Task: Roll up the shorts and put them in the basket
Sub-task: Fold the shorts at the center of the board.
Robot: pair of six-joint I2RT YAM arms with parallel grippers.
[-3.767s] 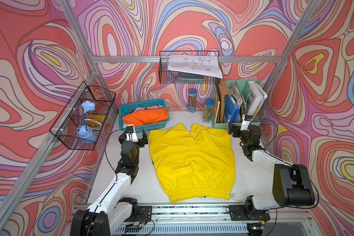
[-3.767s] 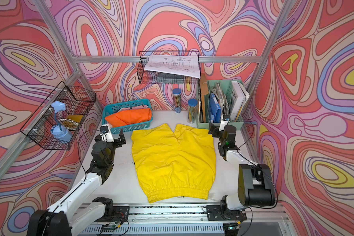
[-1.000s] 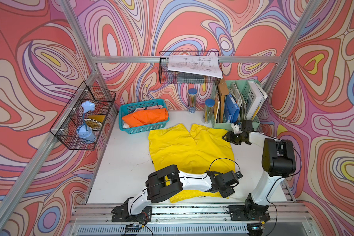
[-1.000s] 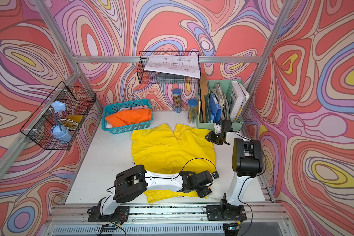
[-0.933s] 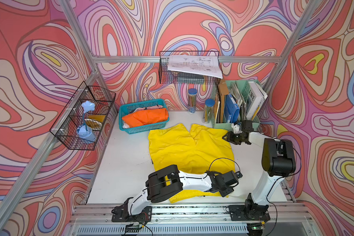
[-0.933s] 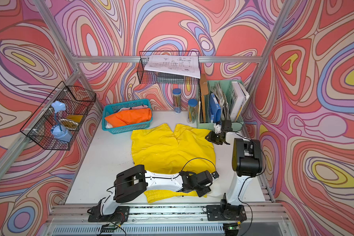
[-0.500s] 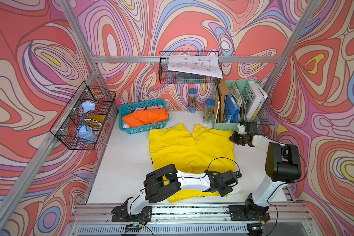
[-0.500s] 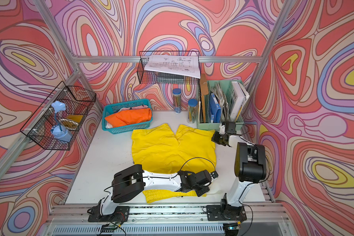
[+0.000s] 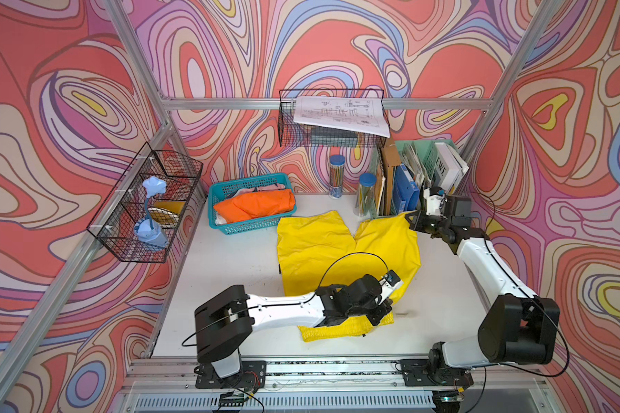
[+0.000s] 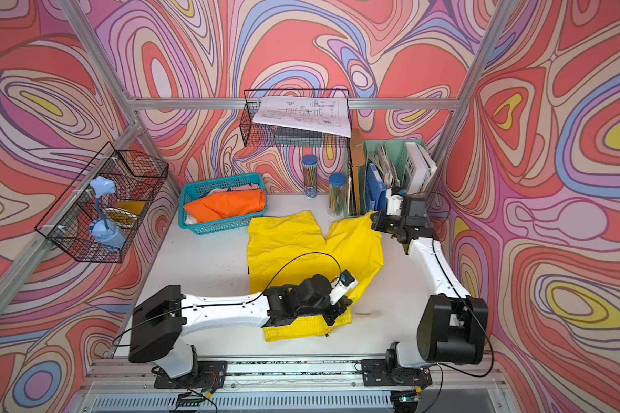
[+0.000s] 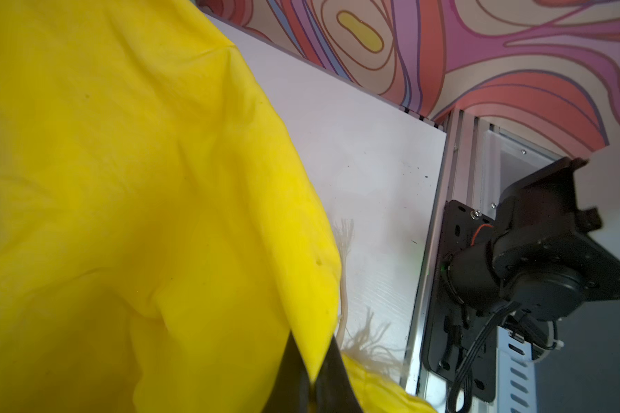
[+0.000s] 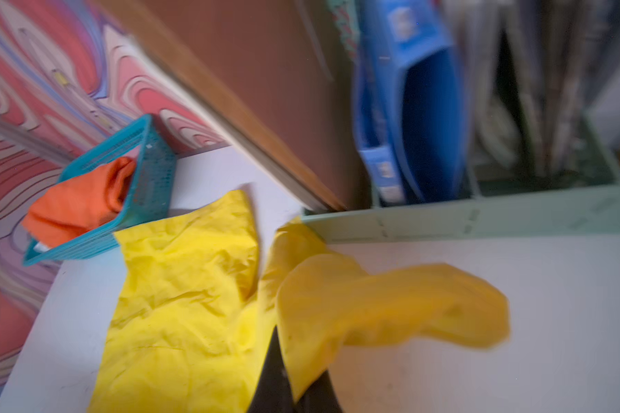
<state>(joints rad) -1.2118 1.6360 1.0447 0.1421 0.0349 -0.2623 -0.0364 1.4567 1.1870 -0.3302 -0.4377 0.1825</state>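
The waistband's opposite end lies across the shorts from my left gripper. Next I will carry the pinched fold over the flat half and release it there.
The yellow shorts lie on the white table in both top views, legs toward the back wall and the gathered waistband at the front. My left gripper is at the right side near the waistband. In the left wrist view it is shut on a pinched fold of yellow fabric, next to a frayed pale drawstring. My right gripper is at the far right leg's outer corner. The right wrist view shows it shut on a raised fold of that leg.
A teal basket holding an orange garment stands at the back left, touching the left leg. Two pencil jars and a green file organizer stand just behind the right gripper. Wire baskets hang on the walls.
Both grippers have shut on the right edge of the shorts. The right arm's elbow swung out to the right, and the far leg corner now rises off the table.
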